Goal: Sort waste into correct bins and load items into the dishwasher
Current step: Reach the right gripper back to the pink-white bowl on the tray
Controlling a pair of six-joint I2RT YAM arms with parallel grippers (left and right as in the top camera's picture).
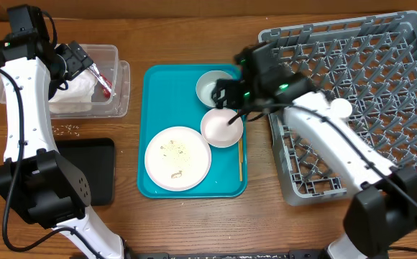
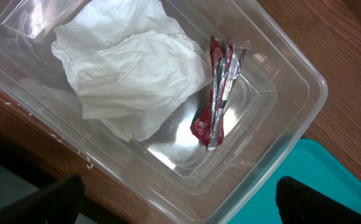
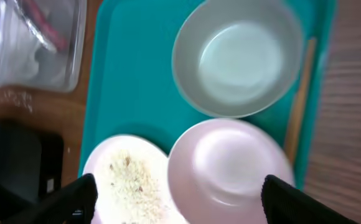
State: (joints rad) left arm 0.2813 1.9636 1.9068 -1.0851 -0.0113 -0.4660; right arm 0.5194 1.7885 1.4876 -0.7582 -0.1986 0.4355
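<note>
The pink bowl's plate-side rim [image 1: 203,122] [image 3: 172,155] is below and to the left in the overhead view, so the robot's right gripper should next move down that way, with its fingers on both sides of the raised rim.
The clear tub [image 1: 118,79] at the back left holds the crumpled white napkin [image 2: 131,68] and the red-and-white wrapper [image 2: 218,106]. My left gripper [image 2: 177,205] hovers open above the tub's near corner, holding nothing. On the teal tray [image 1: 158,93] sit the plate [image 1: 177,158] with food crumbs on it, the pink bowl [image 1: 221,127] and the grey bowl [image 1: 214,88]. My right gripper [image 3: 177,202] hangs open over the pink bowl [image 3: 230,168]'s edge [image 3: 127,180], empty. The grey dish rack [image 1: 381,72] stands at the right; a small white round shape [image 1: 340,108], perhaps the cup, shows in it.
The black tray [image 1: 86,169] lies left of the teal tray, near the front. Loose crumbs [image 1: 66,129] dot the table between it and the tub. A wooden chopstick [image 1: 240,158] lies along the teal tray's right rim.
</note>
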